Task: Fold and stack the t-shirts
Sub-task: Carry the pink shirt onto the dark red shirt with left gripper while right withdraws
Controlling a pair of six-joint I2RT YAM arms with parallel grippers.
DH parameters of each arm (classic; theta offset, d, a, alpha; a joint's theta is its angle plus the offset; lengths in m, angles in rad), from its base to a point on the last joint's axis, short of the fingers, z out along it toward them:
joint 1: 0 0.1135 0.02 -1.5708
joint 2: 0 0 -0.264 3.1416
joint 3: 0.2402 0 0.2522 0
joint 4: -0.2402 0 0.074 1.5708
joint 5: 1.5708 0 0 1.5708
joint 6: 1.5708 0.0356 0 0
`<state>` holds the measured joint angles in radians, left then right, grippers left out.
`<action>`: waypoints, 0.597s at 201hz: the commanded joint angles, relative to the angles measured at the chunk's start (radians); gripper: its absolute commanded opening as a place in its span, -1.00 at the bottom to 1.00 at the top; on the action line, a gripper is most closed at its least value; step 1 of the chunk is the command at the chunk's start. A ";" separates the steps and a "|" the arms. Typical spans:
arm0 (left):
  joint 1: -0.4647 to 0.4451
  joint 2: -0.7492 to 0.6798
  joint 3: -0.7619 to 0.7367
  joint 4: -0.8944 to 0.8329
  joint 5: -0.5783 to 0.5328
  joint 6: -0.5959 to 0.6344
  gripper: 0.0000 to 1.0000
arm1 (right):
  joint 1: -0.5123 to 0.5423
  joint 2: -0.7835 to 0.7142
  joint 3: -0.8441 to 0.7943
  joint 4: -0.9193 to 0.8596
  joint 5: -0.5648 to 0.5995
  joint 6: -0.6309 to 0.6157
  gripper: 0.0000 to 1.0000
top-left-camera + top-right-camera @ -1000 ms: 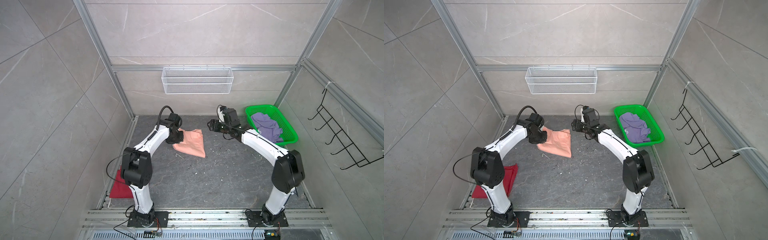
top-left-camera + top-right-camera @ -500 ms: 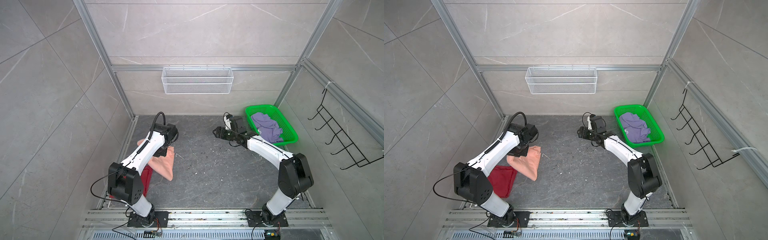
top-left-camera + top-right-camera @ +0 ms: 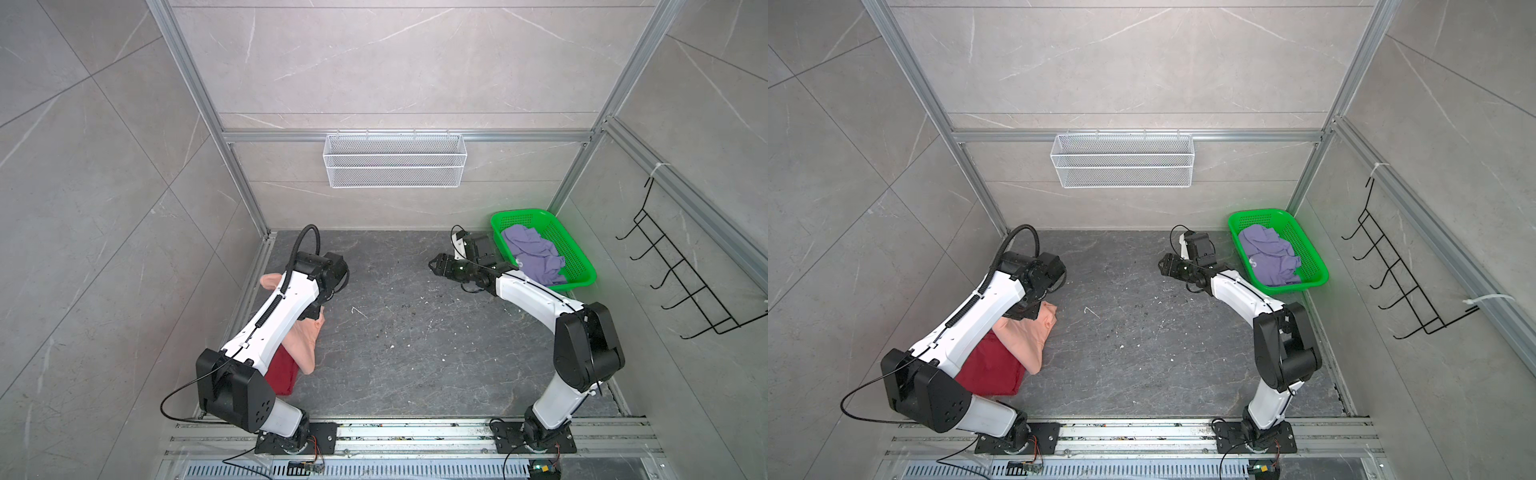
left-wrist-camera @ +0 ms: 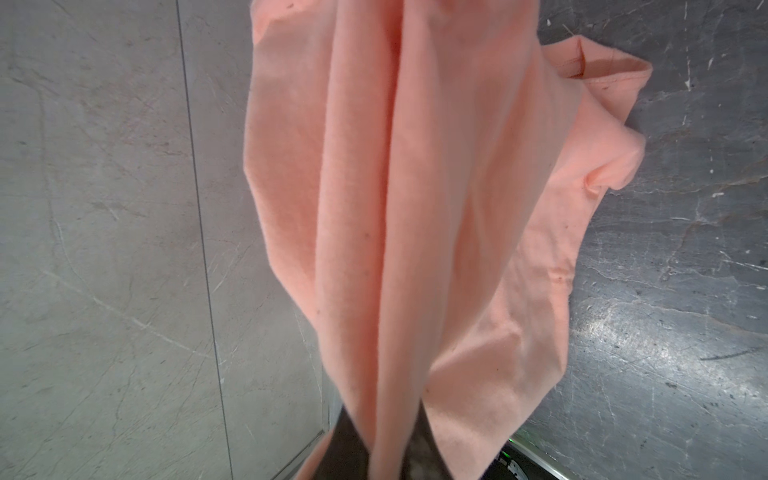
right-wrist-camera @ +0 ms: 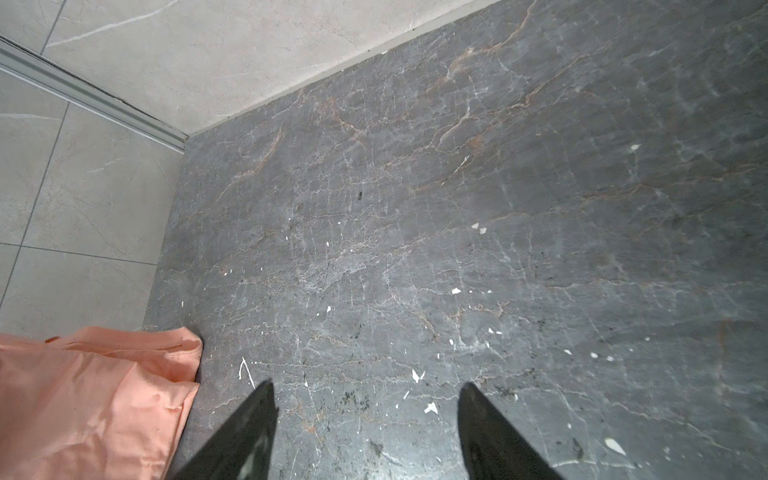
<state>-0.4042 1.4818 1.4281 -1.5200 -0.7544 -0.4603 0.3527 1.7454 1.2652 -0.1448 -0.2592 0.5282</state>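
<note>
The dark red t-shirt (image 3: 992,370) is below and back toward the base, so my left gripper should next move back, lower the peach-orange cloth onto it and let go.
The peach-orange t-shirt (image 3: 305,345) (image 3: 1027,336) hangs bunched from my left gripper (image 4: 384,453), which is shut on its cloth; the fingertips show on both sides of the fabric. Its lower end lies on the dark red t-shirt (image 3: 282,374) (image 3: 992,370), which rests flat at the left front, partly under my left arm. The lavender t-shirt (image 3: 534,253) (image 3: 1268,253) lies crumpled in the green basket (image 3: 521,212) at the back right. My right gripper (image 5: 368,385) (image 3: 434,264) hovers open and empty over bare floor, left of the basket. An edge of the peach shirt (image 5: 83,399) shows in the right wrist view.
A white wire basket (image 3: 395,166) hangs on the back wall. A black hook rack (image 3: 685,282) is fixed to the right wall. Tiled walls close in the dark stone floor (image 3: 415,353) on three sides, with a metal rail along the front.
My left arm has swung the peach shirt from the back middle to the left front, onto the red shirt. My right gripper has drawn back to the right, toward the basket, still open.
</note>
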 commanded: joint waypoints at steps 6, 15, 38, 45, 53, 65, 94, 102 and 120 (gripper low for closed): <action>0.006 -0.002 -0.005 -0.068 -0.053 -0.075 -1.00 | -0.012 0.028 0.040 -0.024 -0.015 -0.003 0.40; 0.008 0.000 -0.015 -0.074 -0.058 -0.103 -1.00 | -0.016 0.035 0.049 -0.031 -0.018 -0.004 0.40; 0.030 0.010 -0.042 -0.102 -0.078 -0.201 -1.00 | -0.022 0.049 0.075 -0.051 -0.025 -0.013 0.39; 0.038 0.016 -0.051 -0.108 -0.076 -0.223 -1.00 | -0.024 0.052 0.079 -0.055 -0.025 -0.013 0.39; 0.044 0.026 -0.058 -0.127 -0.081 -0.268 -1.00 | -0.026 0.055 0.083 -0.059 -0.026 -0.015 0.39; 0.052 0.043 -0.074 -0.149 -0.077 -0.319 -1.00 | -0.027 0.060 0.090 -0.064 -0.026 -0.014 0.39; 0.092 0.088 -0.122 -0.206 -0.092 -0.433 -1.00 | -0.029 0.082 0.103 -0.074 -0.044 -0.008 0.39; 0.106 0.108 -0.112 -0.238 -0.102 -0.467 -1.00 | -0.030 0.090 0.112 -0.075 -0.054 -0.005 0.39; 0.124 0.126 -0.116 -0.239 -0.125 -0.491 -1.00 | -0.029 0.101 0.121 -0.077 -0.069 -0.003 0.38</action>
<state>-0.3073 1.5913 1.3087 -1.5219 -0.8112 -0.8322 0.3260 1.8214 1.3479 -0.1909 -0.2947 0.5278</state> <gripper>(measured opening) 0.079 0.692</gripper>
